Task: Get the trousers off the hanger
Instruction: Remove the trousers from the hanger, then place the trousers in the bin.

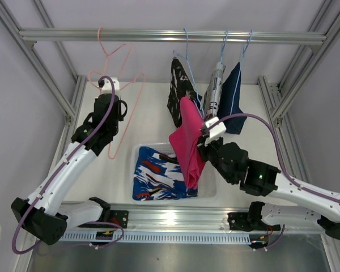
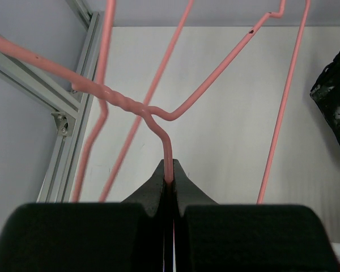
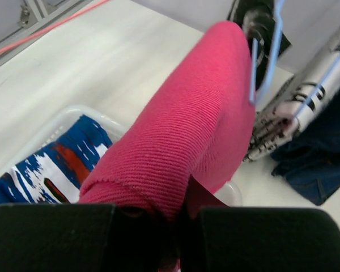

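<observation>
The right gripper moves to the left in the top view, over the basket's blue trousers [image 1: 154, 174], and releases next, as the pink trousers [image 1: 188, 148] are already off their hanger.
My right gripper [image 1: 203, 141] [image 3: 184, 211] is shut on the plain pink trousers [image 1: 188, 148] [image 3: 192, 130], which are off their hanger and stretch up beside a light blue hanger [image 1: 188, 54] [image 3: 255, 68] on the rail. Black-and-white patterned trousers [image 1: 178, 85] hang behind them. White printed trousers [image 1: 215, 90] [image 3: 294, 107] and dark denim trousers [image 1: 233, 99] [image 3: 323, 158] hang further right. Blue trousers with red and white pattern [image 1: 158, 173] [image 3: 51, 170] lie in the basket. My left gripper [image 1: 110, 86] [image 2: 169, 180] is shut on the wire of a bare pink hanger [image 1: 120, 62] [image 2: 158, 113].
A clear plastic basket [image 1: 137, 152] [image 3: 56, 122] stands on the white table below the pink trousers. The metal rail [image 1: 158, 35] spans the back, with frame posts at both sides. The black patterned trousers [image 2: 337, 107] show at the right edge of the left wrist view.
</observation>
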Robot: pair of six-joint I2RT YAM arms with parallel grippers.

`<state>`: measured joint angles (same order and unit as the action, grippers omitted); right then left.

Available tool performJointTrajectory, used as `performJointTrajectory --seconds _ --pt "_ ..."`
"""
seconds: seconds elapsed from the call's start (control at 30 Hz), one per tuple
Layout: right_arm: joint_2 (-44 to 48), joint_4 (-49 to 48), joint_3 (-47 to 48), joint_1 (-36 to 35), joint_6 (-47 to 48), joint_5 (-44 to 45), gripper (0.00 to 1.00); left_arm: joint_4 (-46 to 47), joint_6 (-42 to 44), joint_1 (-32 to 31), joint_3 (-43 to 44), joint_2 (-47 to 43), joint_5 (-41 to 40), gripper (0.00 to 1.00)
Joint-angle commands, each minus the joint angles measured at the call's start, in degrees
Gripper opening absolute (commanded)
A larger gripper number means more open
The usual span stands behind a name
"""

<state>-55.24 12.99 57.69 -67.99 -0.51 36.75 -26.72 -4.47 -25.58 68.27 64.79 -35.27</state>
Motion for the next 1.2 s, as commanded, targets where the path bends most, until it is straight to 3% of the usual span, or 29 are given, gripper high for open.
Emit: performJointTrajectory --seconds 0.0,0.43,0.63,1.17 --pt "6.89 -3.87 -1.52 -0.04 -2.91 4.46 0.00 1.93 0.16 0.10 1.60 -1.69 1.16 0.01" --pt "18.32 6.33 -2.06 0.05 -4.14 6.49 0.00 2.02 0.87 -1.31 1.52 -1.60 0.29 0.01" --pt "20.18 6.52 -3.28 -0.04 -4.50 2.81 0.00 2.02 1.30 -2.28 1.52 -1.43 0.20 0.01" --pt "0.06 -7.19 -4.79 -1.18 -6.08 -8.62 0.00 2.64 2.27 -4.04 1.08 -2.04 -0.68 0.00"
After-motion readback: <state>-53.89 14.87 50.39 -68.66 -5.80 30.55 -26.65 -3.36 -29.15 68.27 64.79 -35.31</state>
